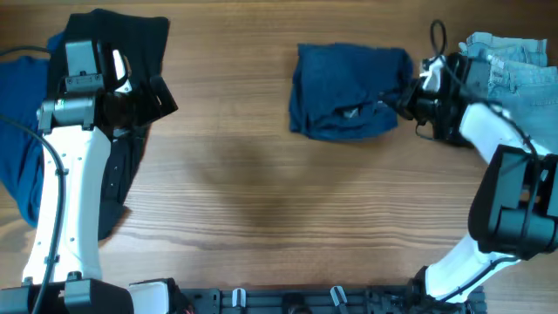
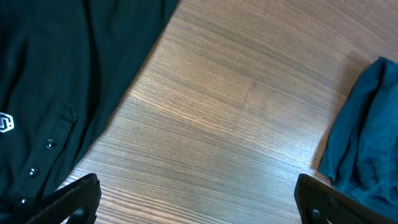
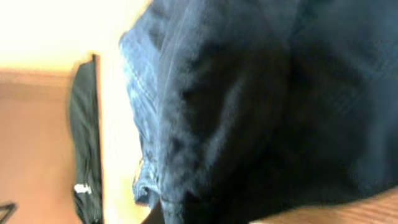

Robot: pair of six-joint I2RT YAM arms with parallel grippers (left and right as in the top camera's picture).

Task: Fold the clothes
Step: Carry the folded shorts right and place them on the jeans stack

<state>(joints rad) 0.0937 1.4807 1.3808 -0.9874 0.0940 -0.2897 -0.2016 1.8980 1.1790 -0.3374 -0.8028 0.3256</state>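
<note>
My right gripper will carry the folded garment point(image 1: 349, 92) to the right in the overhead view, onto the light denim jeans point(image 1: 525, 80), and let go of it there, because folded clothes are stacked there.
A folded dark blue garment point(image 1: 349, 92) lies at the back, right of centre. My right gripper point(image 1: 406, 94) is at its right edge and shut on the cloth. That cloth point(image 3: 261, 106) fills the right wrist view and hides the fingers. A black buttoned shirt point(image 1: 131, 52) lies spread at the back left, under my left arm. My left gripper point(image 1: 155, 96) hovers over the shirt's right edge, wide open and empty. In the left wrist view my left gripper point(image 2: 199, 205) is above bare wood, with the black shirt point(image 2: 56, 93) on the left.
A bright blue garment point(image 1: 22, 148) lies at the far left edge. Light denim jeans point(image 1: 510, 65) are piled at the back right corner behind my right arm. The dark blue garment also shows at the right of the left wrist view point(image 2: 367, 143).
</note>
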